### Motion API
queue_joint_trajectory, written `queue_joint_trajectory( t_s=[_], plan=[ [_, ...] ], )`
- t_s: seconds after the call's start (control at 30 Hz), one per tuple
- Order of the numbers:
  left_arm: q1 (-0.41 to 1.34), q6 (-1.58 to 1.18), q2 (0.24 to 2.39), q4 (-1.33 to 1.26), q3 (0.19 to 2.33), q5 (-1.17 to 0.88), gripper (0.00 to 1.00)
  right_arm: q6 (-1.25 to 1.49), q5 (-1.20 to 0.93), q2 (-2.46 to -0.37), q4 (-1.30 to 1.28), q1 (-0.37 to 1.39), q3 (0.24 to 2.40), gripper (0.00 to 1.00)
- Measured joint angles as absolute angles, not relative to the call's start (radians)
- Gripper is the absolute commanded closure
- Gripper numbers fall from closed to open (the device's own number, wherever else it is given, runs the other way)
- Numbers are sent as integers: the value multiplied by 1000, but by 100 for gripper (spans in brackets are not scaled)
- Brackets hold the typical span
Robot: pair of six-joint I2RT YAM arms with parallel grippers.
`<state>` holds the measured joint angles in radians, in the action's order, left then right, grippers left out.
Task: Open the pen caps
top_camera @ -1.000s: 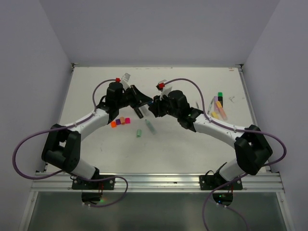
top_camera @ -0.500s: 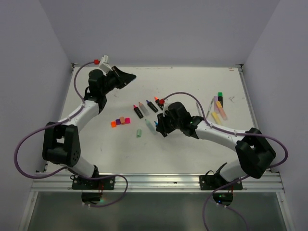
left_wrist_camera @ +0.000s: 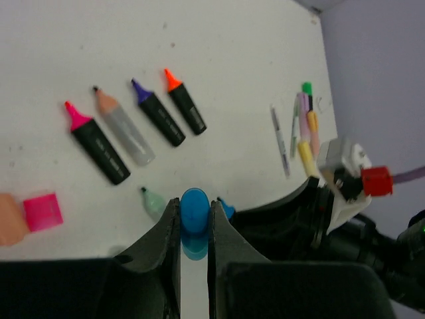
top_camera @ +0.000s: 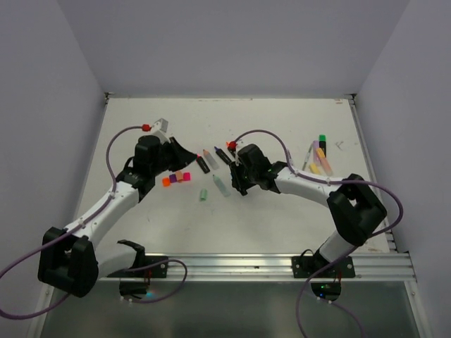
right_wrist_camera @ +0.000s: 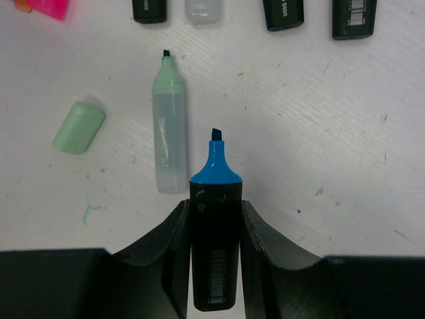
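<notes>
My left gripper moves back and down to the table beside the loose pale green cap (right_wrist_camera: 78, 126) next, where bare space is open for the blue pen cap (left_wrist_camera: 194, 214).
My left gripper (left_wrist_camera: 194, 207) is shut on a blue pen cap (left_wrist_camera: 194, 214); in the top view it (top_camera: 183, 151) hovers just behind the loose orange (top_camera: 166, 182), purple (top_camera: 173, 179) and pink (top_camera: 185, 176) caps. My right gripper (right_wrist_camera: 214, 205) is shut on a black highlighter with a bare blue tip (right_wrist_camera: 214, 232), low over the table at the middle (top_camera: 236, 182). A loose pale green cap (right_wrist_camera: 78, 126) and its uncapped pastel green highlighter (right_wrist_camera: 169, 139) lie just left of the right gripper.
Several uncapped highlighters lie in a row behind the grippers: pink-tipped (left_wrist_camera: 96, 143), peach-tipped grey (left_wrist_camera: 123, 126), purple-tipped (left_wrist_camera: 158, 119), orange-tipped (left_wrist_camera: 184, 108). Capped highlighters (top_camera: 320, 151) and thin grey pens (left_wrist_camera: 280, 133) lie at the right of the table.
The grippers parted; my left arm swung to the back left, then came back to just behind the loose caps with the blue cap. My right gripper lowered toward the table with the highlighter.
</notes>
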<state>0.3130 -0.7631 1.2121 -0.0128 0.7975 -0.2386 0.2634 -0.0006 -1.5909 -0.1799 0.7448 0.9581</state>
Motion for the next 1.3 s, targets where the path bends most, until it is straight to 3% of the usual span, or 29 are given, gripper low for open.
queue_joint_trajectory(
  t_s=[0.33,0.67,0.77,1.03,1.07,1.3],
  plan=[
    [356,-766,1085,79,474,-202,100,234,16,-1795,-146,727,1060,100],
    [361,-767,1124,2,385,-229,100,226,9,-1869,-81,720,1099,100],
    [361,-768,1164,-38,368,-239,87,225,8,-1873,-74,720,1101,96],
    [363,-776,1234,-102,345,-249,66,223,-1,-1875,-71,720,1102,78],
    [364,-776,1235,-110,345,-249,59,224,-2,-1875,-70,720,1102,76],
    [368,-784,1235,-149,344,-252,48,228,-20,-1874,-68,720,1102,61]
  ],
)
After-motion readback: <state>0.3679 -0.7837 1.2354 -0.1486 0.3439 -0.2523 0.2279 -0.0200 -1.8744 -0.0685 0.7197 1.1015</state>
